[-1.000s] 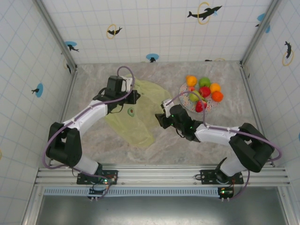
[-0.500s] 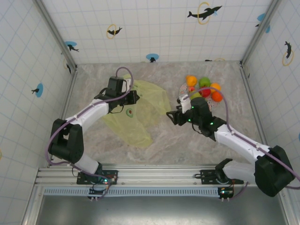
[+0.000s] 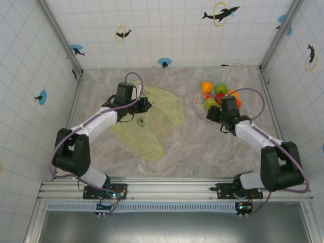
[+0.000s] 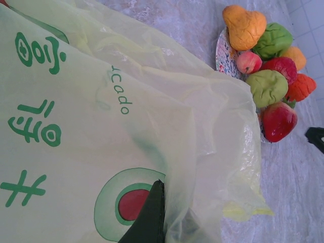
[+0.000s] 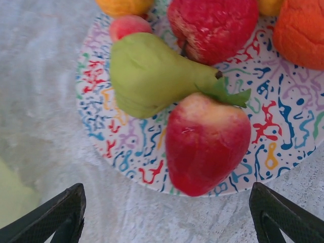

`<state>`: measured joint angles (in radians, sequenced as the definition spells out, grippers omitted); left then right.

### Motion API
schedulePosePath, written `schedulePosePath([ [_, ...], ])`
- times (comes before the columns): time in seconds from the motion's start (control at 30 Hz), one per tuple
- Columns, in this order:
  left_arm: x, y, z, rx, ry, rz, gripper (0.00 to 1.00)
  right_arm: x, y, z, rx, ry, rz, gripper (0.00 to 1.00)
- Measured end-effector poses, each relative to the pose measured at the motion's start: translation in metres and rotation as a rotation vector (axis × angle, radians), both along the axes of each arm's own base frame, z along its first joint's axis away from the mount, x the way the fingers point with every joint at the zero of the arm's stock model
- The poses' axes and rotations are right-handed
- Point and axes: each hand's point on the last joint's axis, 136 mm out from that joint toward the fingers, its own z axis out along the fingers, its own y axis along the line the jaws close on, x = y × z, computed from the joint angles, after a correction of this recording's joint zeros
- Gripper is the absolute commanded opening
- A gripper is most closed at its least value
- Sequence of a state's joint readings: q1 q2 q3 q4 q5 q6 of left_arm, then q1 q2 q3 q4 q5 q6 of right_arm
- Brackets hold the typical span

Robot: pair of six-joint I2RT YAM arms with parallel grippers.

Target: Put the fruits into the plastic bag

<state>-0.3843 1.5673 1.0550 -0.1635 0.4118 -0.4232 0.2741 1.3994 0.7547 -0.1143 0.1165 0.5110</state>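
I need to lower my right gripper to the red piece, over its rounded body (image 5: 207,145), and close, because it's nearest my open fingers, at the plate's near rim.
The yellow-green plastic bag (image 3: 152,126) lies crumpled on the table's left half, and its printed film (image 4: 101,101) reaches across the left wrist view. My left gripper (image 3: 145,105) (image 4: 169,212) is shut on the bag's upper edge. The fruits are heaped on a round speckled plate (image 3: 198,101) at the right. Among them are a green pear (image 5: 152,76), a red apple (image 5: 212,25), an orange piece (image 5: 301,33) and a red strawberry-like piece (image 5: 207,142). My right gripper (image 3: 215,112) (image 5: 167,202) hangs open at the plate's near rim, the red piece just beyond its fingers.
The plate's squiggle-patterned rim (image 5: 126,147) juts toward my right gripper. Tiled walls close off the marbled table on three sides. Bare tabletop (image 3: 187,147) lies between the bag and the plate.
My right arm has swung from beside the bag over to the plate, and its jaws have opened wider. The left arm, holding the bag, has barely moved.
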Motion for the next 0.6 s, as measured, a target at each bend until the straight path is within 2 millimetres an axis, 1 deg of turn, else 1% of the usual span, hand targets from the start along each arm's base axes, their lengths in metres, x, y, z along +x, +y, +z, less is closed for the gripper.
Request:
schedulePosePath([
  [0.07,0.0,0.0,0.0,0.0,0.0,0.0,0.0,0.007,-0.004,-0.008,-0.024,0.025,-0.029,0.85],
  [0.27,0.0,0.0,0.0,-0.001,0.0,0.0,0.0,0.023,-0.011,-0.021,-0.104,0.048,-0.076,0.83],
  [0.47,0.0,0.0,0.0,0.0,0.0,-0.001,0.0,0.032,-0.014,-0.037,-0.173,0.081,-0.086,0.8],
  [0.6,0.0,0.0,0.0,0.0,0.0,-0.001,0.0,0.036,-0.014,-0.039,-0.202,0.082,-0.084,0.78],
])
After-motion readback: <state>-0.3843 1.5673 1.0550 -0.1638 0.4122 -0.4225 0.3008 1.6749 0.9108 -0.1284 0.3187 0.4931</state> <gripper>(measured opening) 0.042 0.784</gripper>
